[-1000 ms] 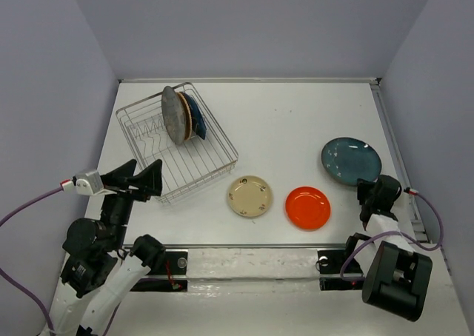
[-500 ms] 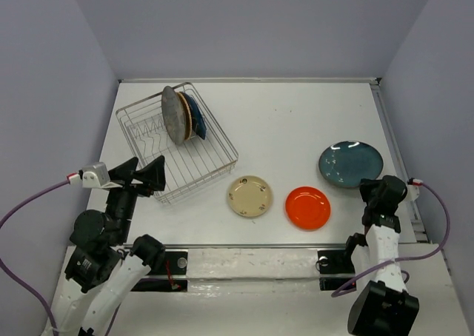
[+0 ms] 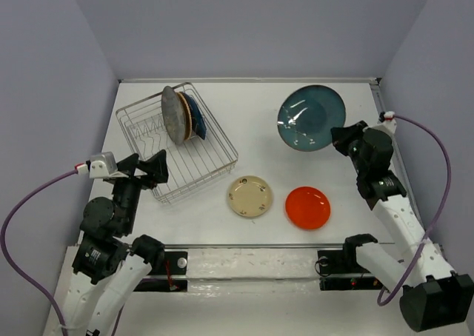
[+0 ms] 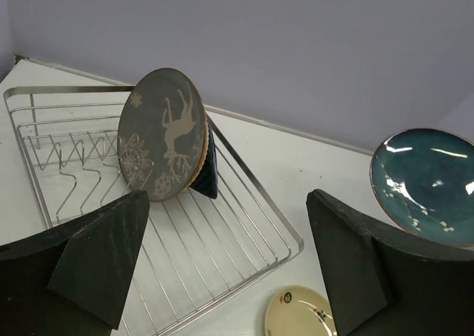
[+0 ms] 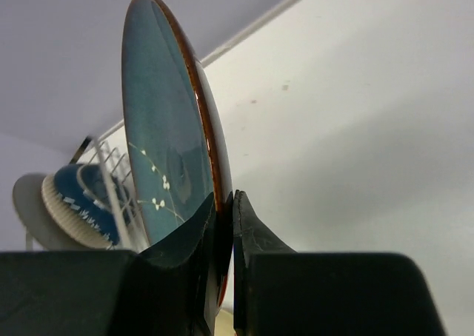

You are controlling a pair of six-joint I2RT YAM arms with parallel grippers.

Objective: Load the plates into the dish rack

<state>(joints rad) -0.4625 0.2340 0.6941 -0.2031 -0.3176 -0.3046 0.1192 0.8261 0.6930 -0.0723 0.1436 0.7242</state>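
Note:
My right gripper will next swing left in the top view and down to release, as empty wires of the dish rack by the grey patterned plate are free for the teal plate it holds.
My right gripper (image 3: pixel 339 138) is shut on the rim of the teal plate (image 3: pixel 311 118) and holds it tilted up in the air at the back right; the right wrist view shows the plate (image 5: pixel 163 143) on edge between the jaws. The silver dish rack (image 3: pixel 211 162) stands at the left with the grey patterned plate (image 3: pixel 173 115), the tan wooden plate (image 3: pixel 188 116) and the navy plate (image 3: pixel 198 115) upright in it. The cream plate (image 3: pixel 249 196) and the orange-red plate (image 3: pixel 308 207) lie flat on the table. My left gripper (image 3: pixel 148 175) is open and empty at the rack's near left corner.
The white table (image 3: pixel 266 114) is walled by purple panels at the back and sides. The rack's tines (image 4: pixel 67 158) to the left of the standing plates hold nothing. The left arm's cable (image 3: pixel 29 210) loops at the far left.
My right gripper has lifted the teal plate off the table and carried it back and left, tilting it upright. My left gripper has shifted slightly right toward the rack.

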